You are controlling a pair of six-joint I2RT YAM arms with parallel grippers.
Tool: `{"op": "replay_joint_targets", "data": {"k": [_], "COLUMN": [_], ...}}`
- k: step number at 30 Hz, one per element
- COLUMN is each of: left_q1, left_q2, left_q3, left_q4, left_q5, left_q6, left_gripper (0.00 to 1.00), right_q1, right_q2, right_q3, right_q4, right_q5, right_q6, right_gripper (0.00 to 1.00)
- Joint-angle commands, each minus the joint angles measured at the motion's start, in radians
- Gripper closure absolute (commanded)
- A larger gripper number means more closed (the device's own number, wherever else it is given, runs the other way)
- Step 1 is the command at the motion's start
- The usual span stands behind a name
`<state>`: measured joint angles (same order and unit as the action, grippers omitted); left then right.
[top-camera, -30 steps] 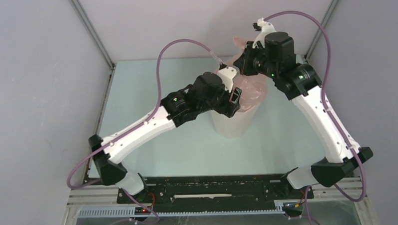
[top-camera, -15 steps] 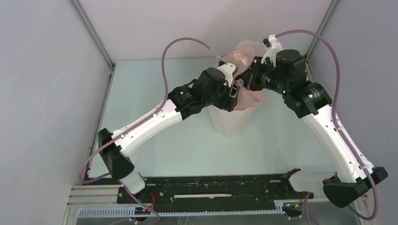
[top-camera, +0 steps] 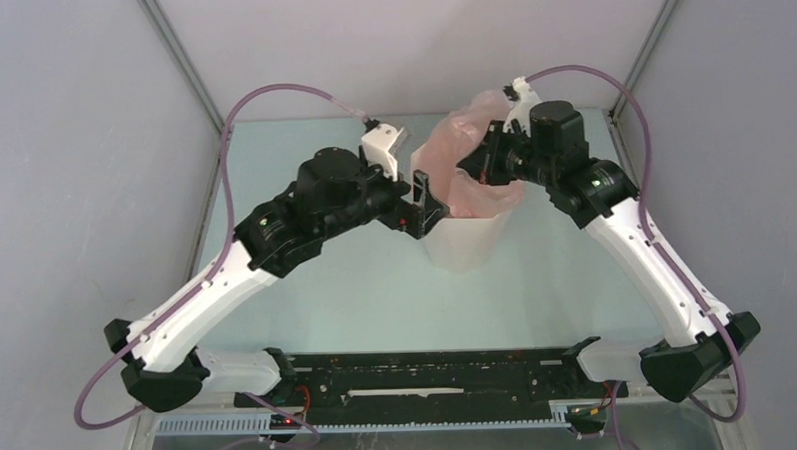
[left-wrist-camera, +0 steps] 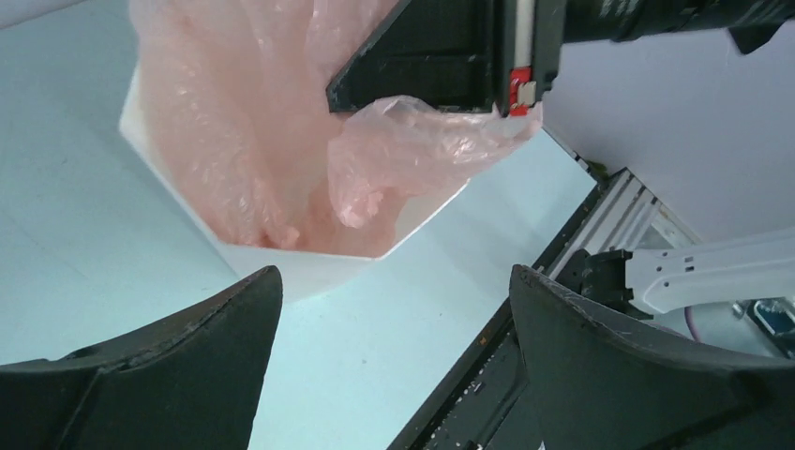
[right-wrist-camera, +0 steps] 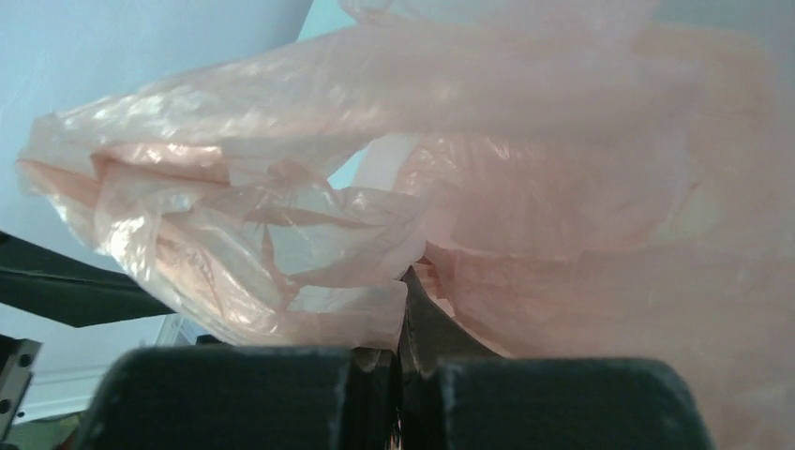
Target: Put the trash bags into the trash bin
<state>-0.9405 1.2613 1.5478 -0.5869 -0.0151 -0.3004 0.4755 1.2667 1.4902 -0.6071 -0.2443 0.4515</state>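
Note:
My right gripper is pinching the trash bag's gathered fold (top-camera: 482, 191) (left-wrist-camera: 394, 150) outward of my left gripper, so my left gripper next needs to bring its open fingers outward along the trash bin's rim and close there.
The pale-pink trash bag (top-camera: 462, 148) hangs partly inside the white trash bin (top-camera: 463, 245) and rises above its rim at the back. My right gripper (top-camera: 487, 160) is shut on a fold of the bag over the bin's right rim; the film (right-wrist-camera: 525, 159) fills the right wrist view. My left gripper (top-camera: 426, 199) is open and empty, just left of the bin's rim. In the left wrist view the bin (left-wrist-camera: 309, 267) holds pink film (left-wrist-camera: 225, 141), and the right gripper (left-wrist-camera: 511, 98) pinches a flap above it.
Grey walls close in the pale green table (top-camera: 306, 278) on three sides. A black rail (top-camera: 430, 379) with the arm bases runs along the near edge. Purple cables (top-camera: 270, 94) loop above both arms.
My left gripper has risen and drawn back left, off the bin, now open wider. My right gripper has come down and left with the bag, nearer the bin's rim.

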Motion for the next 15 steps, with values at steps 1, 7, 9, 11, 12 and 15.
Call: {"op": "replay_joint_targets", "data": {"k": [1,7,9,11,12,15], "left_q1": [0.043,0.183,0.254,0.29,0.294,0.294], "left_q2": [-0.073,-0.105,-0.083,-0.039,-0.016,0.04], "left_q3": [-0.053,-0.074,-0.086,-0.062,-0.042,0.014], "left_q4": [0.028,0.07,0.109,0.126,0.127,0.141], "left_q5": [-0.031,0.066,0.18,0.274,0.306,0.344], "left_q6": [-0.089,-0.301,-0.415,-0.505,-0.533,-0.565], "left_gripper": [0.04,0.03,0.02,0.02,0.02,0.02], "right_q1": [0.058,0.068,0.082,0.096,0.101,0.11], "right_q2": [0.072,0.158,0.157,0.141,0.133,0.115], "right_q3": [0.004,-0.03,-0.025,-0.015,-0.009,0.008], "right_q4": [0.055,0.075,0.059,0.052,0.048,0.029], "right_q5": [0.015,0.024,0.035,0.049,0.056,0.074], "right_q6": [-0.021,0.004,-0.012,-0.031,-0.037,-0.043], "right_gripper": [1.0,1.0,1.0,1.0,1.0,1.0]}}
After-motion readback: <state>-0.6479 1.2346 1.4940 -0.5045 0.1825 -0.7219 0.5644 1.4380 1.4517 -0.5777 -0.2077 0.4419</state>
